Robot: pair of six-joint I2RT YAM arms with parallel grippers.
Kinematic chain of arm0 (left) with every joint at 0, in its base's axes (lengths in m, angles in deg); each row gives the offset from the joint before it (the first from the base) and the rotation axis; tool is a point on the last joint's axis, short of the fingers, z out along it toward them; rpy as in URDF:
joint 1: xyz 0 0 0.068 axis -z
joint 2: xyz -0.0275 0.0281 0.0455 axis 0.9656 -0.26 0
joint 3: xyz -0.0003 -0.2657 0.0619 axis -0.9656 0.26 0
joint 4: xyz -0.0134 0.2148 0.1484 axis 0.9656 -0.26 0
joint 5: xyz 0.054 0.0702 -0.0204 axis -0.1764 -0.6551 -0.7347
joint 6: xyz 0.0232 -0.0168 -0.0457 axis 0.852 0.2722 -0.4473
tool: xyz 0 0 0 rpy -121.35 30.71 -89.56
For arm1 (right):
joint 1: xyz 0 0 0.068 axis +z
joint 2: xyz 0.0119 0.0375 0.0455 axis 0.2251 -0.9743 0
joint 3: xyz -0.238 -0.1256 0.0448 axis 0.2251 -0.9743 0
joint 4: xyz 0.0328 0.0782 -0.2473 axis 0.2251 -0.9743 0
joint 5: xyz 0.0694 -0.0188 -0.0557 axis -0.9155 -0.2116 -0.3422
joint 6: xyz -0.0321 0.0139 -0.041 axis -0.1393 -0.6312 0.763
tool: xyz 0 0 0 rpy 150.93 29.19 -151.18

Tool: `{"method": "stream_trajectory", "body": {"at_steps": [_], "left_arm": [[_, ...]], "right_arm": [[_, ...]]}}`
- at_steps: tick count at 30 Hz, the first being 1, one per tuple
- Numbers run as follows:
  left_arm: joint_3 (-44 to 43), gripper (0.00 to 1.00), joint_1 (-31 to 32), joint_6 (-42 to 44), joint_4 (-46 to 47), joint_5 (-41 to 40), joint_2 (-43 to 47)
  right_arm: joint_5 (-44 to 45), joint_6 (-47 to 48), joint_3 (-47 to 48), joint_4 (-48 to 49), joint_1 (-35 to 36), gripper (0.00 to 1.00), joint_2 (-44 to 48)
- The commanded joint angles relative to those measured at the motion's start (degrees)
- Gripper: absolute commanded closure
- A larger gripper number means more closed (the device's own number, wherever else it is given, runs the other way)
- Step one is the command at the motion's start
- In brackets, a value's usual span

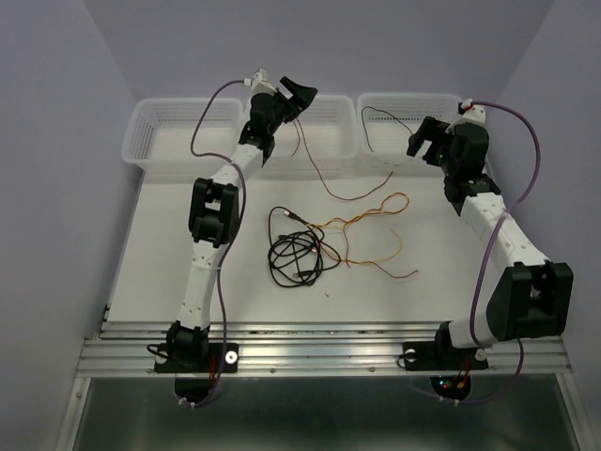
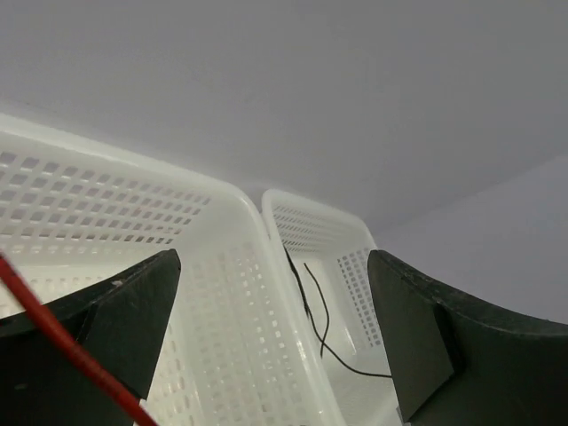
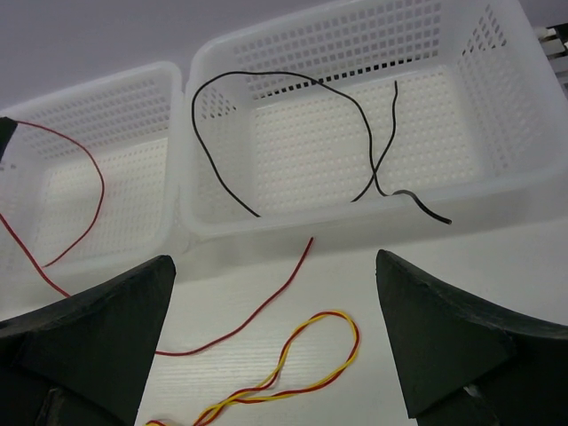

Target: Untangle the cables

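Note:
The robot will next move its right gripper across to that gripper's left in the top view and down onto the dark red cable's bend [image 1: 344, 198] [image 3: 188, 351], because the bend lies uncrossed.
A coiled black cable [image 1: 296, 254] with small plug ends lies mid-table. A twisted yellow and red cable [image 1: 371, 221] runs right of it and shows in the right wrist view [image 3: 328, 373]. A dark red cable [image 1: 324, 178] runs from my left gripper [image 1: 299, 94] across the middle basket [image 1: 333, 101] down to the table. It lies against the left finger [image 2: 53, 337], and the jaws stand wide apart. Another black cable [image 3: 355, 106] lies in the right basket [image 3: 355, 222], one end over its front rim. My right gripper [image 3: 275, 337] is open and empty before that basket.
Three white mesh baskets stand in a row at the back; the left basket [image 1: 178, 105] holds nothing visible. Grey walls close in the table on the left, right and back. Metal rails run along the near edge.

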Motion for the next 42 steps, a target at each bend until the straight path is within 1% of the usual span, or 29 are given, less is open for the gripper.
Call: {"method": "stream_trajectory", "body": {"at_steps": [1, 2, 4, 5, 6, 8, 9, 10, 12, 13, 14, 17, 20, 21, 24, 26, 28, 29, 31, 33, 34, 35, 36, 37, 38, 39, 40, 41, 42], "left_arm": [[-2.44, 0.01, 0.63, 6.21, -19.52, -1.67, 14.40], [-4.01, 0.01, 0.72, 9.00, -28.10, -2.46, 15.01], [-7.35, 0.01, 0.90, 11.40, -38.50, -6.76, 15.37], [-10.67, 0.01, 0.90, 12.27, -43.17, -8.26, 15.28], [-12.10, 0.01, 0.81, 14.46, -50.70, -11.58, 14.93], [-13.51, 0.01, 0.81, 16.40, -55.15, -12.31, 14.84], [-13.52, 0.01, 0.81, 18.15, -57.43, -14.31, 14.84], [-13.52, 0.01, 0.81, 19.22, -58.32, -14.25, 14.76], [-15.27, 0.01, 0.98, 22.37, -61.82, -14.42, 13.88], [-16.32, 0.01, 0.98, 23.43, -63.41, -15.38, 13.44], [-17.81, 0.01, 0.98, 24.58, -66.13, -18.09, 13.18], [-16.86, 0.01, 1.07, 27.83, -67.73, -21.36, 13.70], [-16.42, 0.01, 1.07, 29.07, -68.44, -21.63, 14.14], [-16.16, 0.01, 0.98, 29.16, -68.35, -20.76, 14.49], [-15.45, 0.01, 1.07, 29.25, -67.30, -19.18, 15.46], [-15.54, 0.01, 1.07, 29.42, -66.69, -18.21, 16.60], [-15.37, 0.01, 1.07, 29.77, -66.07, -16.36, 18.35], [-14.84, 0.01, 1.07, 29.77, -66.07, -16.10, 18.97], [-13.44, 0.01, 1.07, 30.12, -65.89, -14.69, 21.95], [-9.49, 0.01, 0.98, 30.82, -65.28, -13.55, 24.50], [-8.00, 0.01, 0.98, 31.61, -64.93, -13.20, 27.56], [-6.16, 0.01, 0.98, 31.88, -64.66, -13.19, 29.07], [-2.48, 0.01, 1.07, 32.23, -64.14, -13.28, 32.56], [-0.62, 0.01, 0.98, 32.32, -63.96, -13.80, 34.42], [3.58, 0.01, 0.98, 32.32, -63.44, -15.03, 36.18], [6.05, 0.01, 0.98, 32.32, -63.00, -15.56, 40.12], [11.13, 0.01, 0.98, 32.41, -62.56, -16.26, 42.24], [11.18, 0.01, 0.90, 32.32, -62.03, -17.14, 44.27], [16.75, 0.01, 0.90, 32.32, -60.63, -18.54, 48.55]], "right_arm": [[-1.96, 0.90, 2.64, -2.42, -0.35, 0.00, -1.07], [-2.40, 1.33, 3.51, -3.21, -0.35, 0.00, -1.34], [-4.59, 1.77, 4.49, -6.46, -0.35, 0.00, -2.39], [-6.43, 1.86, 5.62, -7.43, -0.35, 0.00, -2.74], [-8.27, 2.47, 6.15, -9.44, -0.35, 0.00, -3.10], [-9.87, 3.00, 7.03, -11.04, 0.44, 0.00, -3.80], [-10.22, 4.57, 7.56, -12.09, 0.97, 0.00, -3.80], [-10.40, 5.46, 7.57, -12.36, 1.58, 0.00, -3.89], [-8.83, 6.86, 8.44, -14.28, 4.03, 0.00, -4.24], [-8.47, 7.13, 8.88, -14.99, 4.83, 0.00, -4.59], [-8.21, 7.49, 9.32, -15.69, 6.06, 0.00, -5.20], [-7.07, 9.24, 10.38, -17.02, 8.17, 0.00, -6.26], [-6.53, 11.44, 11.61, -18.16, 11.68, 0.00, -8.54], [-7.75, 13.36, 11.61, -17.55, 13.43, 0.00, -9.85], [-11.71, 18.90, 12.05, -16.41, 15.64, 0.00, -12.58], [-15.05, 22.59, 12.40, -14.48, 18.71, 0.00, -15.66], [-15.32, 28.04, 12.05, -10.02, 20.91, 0.00, -17.77], [-15.76, 29.53, 12.14, -8.60, 22.66, 0.00, -20.13], [-18.30, 30.78, 14.76, -8.05, 23.30, 0.00, -23.30], [-21.02, 29.91, 17.05, -8.06, 23.91, 0.00, -27.77], [-23.21, 29.90, 18.62, -7.18, 24.52, 0.00, -29.10], [-23.49, 29.99, 19.16, -6.65, 24.53, 0.00, -30.33], [-22.80, 30.08, 20.47, -5.78, 25.31, 0.00, -32.78], [-22.45, 29.99, 21.27, -5.77, 26.01, 0.00, -34.11], [-22.36, 30.16, 22.32, -6.29, 26.02, 0.00, -35.43], [-22.27, 29.99, 23.29, -7.25, 26.63, 0.00, -37.79], [-21.66, 29.73, 24.60, -7.18, 27.33, 0.00, -38.77], [-21.13, 29.46, 24.96, -6.74, 27.34, 0.00, -39.57], [-20.17, 28.68, 25.40, -6.39, 27.86, 0.04, -41.05]]}}
